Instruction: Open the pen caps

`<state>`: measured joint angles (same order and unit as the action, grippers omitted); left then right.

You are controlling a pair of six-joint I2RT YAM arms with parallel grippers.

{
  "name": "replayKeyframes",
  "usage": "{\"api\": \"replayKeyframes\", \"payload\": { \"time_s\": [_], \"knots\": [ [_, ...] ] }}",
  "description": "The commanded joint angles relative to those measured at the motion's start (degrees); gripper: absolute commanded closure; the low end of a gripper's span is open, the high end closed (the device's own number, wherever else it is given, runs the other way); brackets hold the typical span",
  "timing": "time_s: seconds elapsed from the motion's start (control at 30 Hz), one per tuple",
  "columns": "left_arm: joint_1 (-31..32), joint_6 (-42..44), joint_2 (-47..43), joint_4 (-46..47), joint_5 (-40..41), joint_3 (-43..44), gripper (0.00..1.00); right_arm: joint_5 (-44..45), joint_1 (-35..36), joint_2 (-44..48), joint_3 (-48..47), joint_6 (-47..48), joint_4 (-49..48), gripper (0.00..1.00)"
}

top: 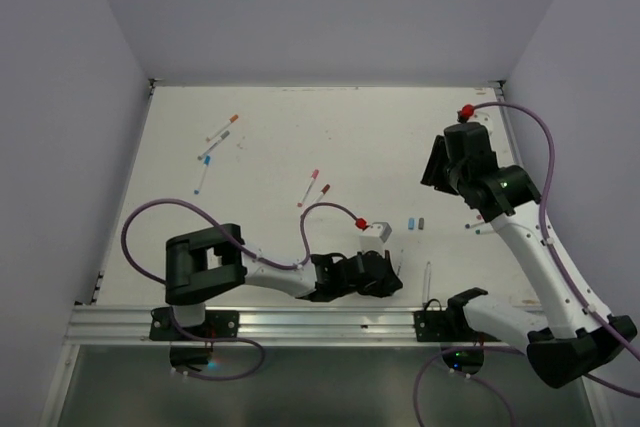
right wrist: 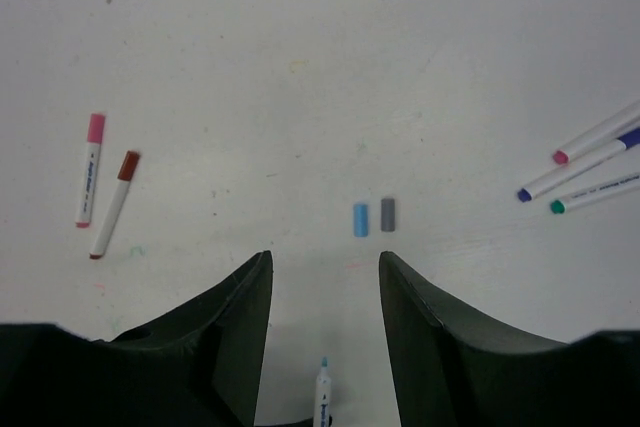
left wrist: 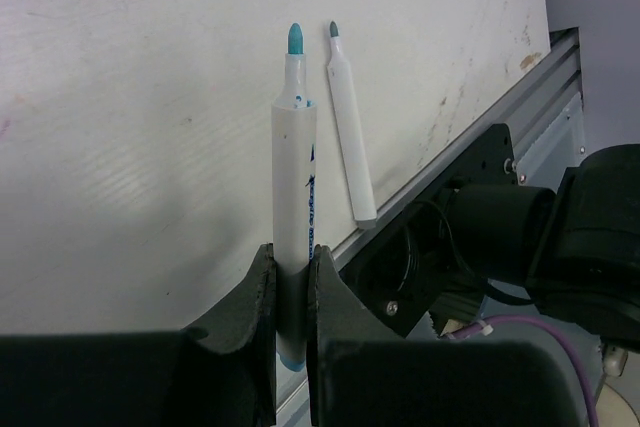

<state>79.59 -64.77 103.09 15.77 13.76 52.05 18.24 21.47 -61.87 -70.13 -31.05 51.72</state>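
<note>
I will next lower the held pen with my left gripper beside the second uncapped pen and let it go there, because the held pen's tip is already bare.
My left gripper is shut on the lower barrel of a white pen, whose bare blue-green tip points away with no cap on it. A second uncapped pen lies on the table just beside it. In the top view the left gripper sits low near the front edge. My right gripper hangs open and empty, high above the table. Below it lie a blue cap and a grey cap, side by side. The right gripper is raised at the right.
A pink-capped pen and a red-capped pen lie left of the loose caps. Three more pens lie at the right. An orange-capped pen and a blue-ended pen are at the far left. The metal front rail is close by.
</note>
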Motion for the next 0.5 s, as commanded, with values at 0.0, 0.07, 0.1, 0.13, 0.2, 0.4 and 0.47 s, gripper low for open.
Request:
{"api": "replayKeyframes", "payload": {
  "time_s": [0.0, 0.07, 0.1, 0.13, 0.2, 0.4, 0.47],
  "knots": [
    [0.48, -3.34, 4.12, 1.19, -0.14, 4.72, 0.96, 1.10, 0.15, 0.25, 0.25, -1.21, 6.99, 0.49],
    [0.56, -4.83, 5.36, 1.80, -0.22, 5.77, 0.94, 0.57, 0.15, 1.48, 1.48, -1.47, 6.55, 0.49],
    [0.74, -5.18, 6.33, 1.81, -0.05, 6.13, 0.94, 0.57, 0.15, 1.66, 1.83, -1.56, 6.55, 0.48],
    [0.83, -6.06, 6.86, 1.29, 0.04, 7.18, 0.94, 0.39, 0.15, 1.75, 2.10, -1.56, 6.55, 0.48],
    [0.91, -6.24, 8.52, 0.85, -0.14, 8.41, 0.92, 0.13, 0.15, 2.01, 2.63, -1.56, 6.55, 0.48],
    [1.44, -8.00, 13.00, -3.55, 0.22, 13.51, 0.89, -0.31, 0.15, 2.89, 3.07, -1.56, 6.55, 0.48],
    [1.53, -9.05, 14.24, -6.44, 0.48, 15.35, 0.86, -0.22, 0.15, 3.33, 3.51, -1.56, 6.55, 0.48]
  ]
}}
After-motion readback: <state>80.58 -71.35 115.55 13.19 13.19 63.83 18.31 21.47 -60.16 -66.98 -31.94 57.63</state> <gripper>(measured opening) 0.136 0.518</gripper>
